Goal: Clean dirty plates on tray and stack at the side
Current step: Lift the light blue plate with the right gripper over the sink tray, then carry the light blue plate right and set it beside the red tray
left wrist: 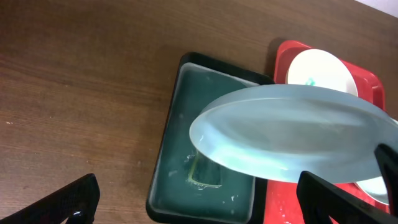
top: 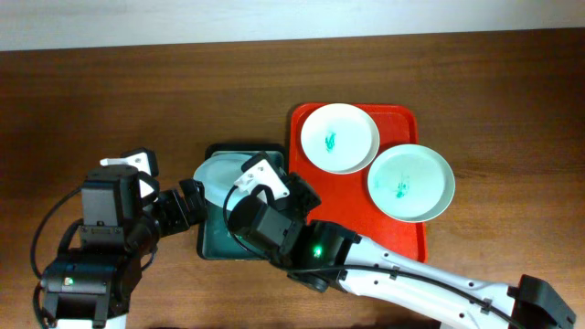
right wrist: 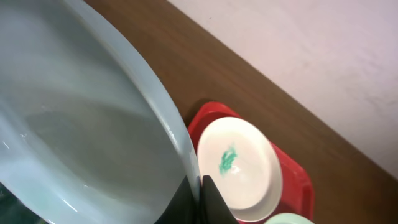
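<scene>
I will lift my right gripper next, carry the pale blue plate [right wrist: 74, 124] across the red tray and lower it onto the wood past the pale green plate, because the wood there is bare.
My right gripper [right wrist: 194, 198] is shut on the rim of the pale blue plate [right wrist: 74, 124] and holds it tilted above the dark green tray [left wrist: 186, 149]; the plate also shows in the left wrist view [left wrist: 292, 134] and the overhead view [top: 219, 174]. My left gripper [left wrist: 196, 202] is open and empty, just left of the green tray. The white plate [top: 339, 137] and the pale green plate [top: 410, 182], each with a teal smear, lie on the red tray [top: 402, 233].
A sponge [left wrist: 208, 171] lies in the dark green tray under the held plate. The right arm [top: 384, 270] stretches across the front of the table. Bare wood lies left of the green tray.
</scene>
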Robot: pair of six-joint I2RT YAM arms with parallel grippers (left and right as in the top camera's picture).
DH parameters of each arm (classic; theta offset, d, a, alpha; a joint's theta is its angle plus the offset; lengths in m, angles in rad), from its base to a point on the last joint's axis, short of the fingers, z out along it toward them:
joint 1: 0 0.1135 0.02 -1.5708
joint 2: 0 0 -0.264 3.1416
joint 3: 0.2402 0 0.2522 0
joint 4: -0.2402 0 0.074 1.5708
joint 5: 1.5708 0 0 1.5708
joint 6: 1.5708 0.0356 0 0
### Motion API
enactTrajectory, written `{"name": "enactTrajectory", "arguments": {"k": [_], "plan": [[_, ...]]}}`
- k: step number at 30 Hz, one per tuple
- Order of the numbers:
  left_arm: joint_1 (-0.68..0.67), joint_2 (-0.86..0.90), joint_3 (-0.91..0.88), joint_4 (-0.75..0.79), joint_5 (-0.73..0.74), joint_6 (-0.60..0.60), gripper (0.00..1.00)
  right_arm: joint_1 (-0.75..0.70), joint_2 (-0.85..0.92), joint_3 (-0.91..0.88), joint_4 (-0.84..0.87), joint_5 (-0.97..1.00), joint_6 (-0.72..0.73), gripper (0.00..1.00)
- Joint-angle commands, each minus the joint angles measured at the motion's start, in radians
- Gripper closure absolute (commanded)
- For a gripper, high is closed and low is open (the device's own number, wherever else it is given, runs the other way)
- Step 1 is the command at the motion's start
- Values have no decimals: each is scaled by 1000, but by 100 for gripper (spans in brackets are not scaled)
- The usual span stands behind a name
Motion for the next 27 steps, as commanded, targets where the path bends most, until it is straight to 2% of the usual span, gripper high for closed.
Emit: {"name": "enactTrajectory", "arguments": {"k": [1, 17, 18, 19, 20, 21, 23, 25, 27], "plan": [[4, -3, 16, -1, 4, 6, 1, 26, -21, 23, 3, 114, -11, 96], [4, -3, 16, -1, 4, 6, 1, 21, -21, 22, 2, 143, -6, 96], [4, -3, 16, -1, 4, 6, 1, -1, -20, 21, -25, 138, 87, 96], [4, -3, 16, -1, 4, 6, 1, -39, -19, 20, -75, 111, 243, 96], [4, -3, 16, -1, 4, 6, 1, -97, -16, 20, -132, 6, 403, 96], [4, -3, 16, -1, 4, 6, 1, -159, -14, 20, -161, -150, 472, 96], [4, -3, 16, -1, 4, 6, 0, -324, -21, 23, -166, -679, 429, 96], [4, -3, 16, -1, 4, 6, 1, -502, -63, 36, -173, -1076, 409, 96], [4, -3, 16, -1, 4, 6, 1, -634, -121, 40, -172, -1256, 409, 96]]}}
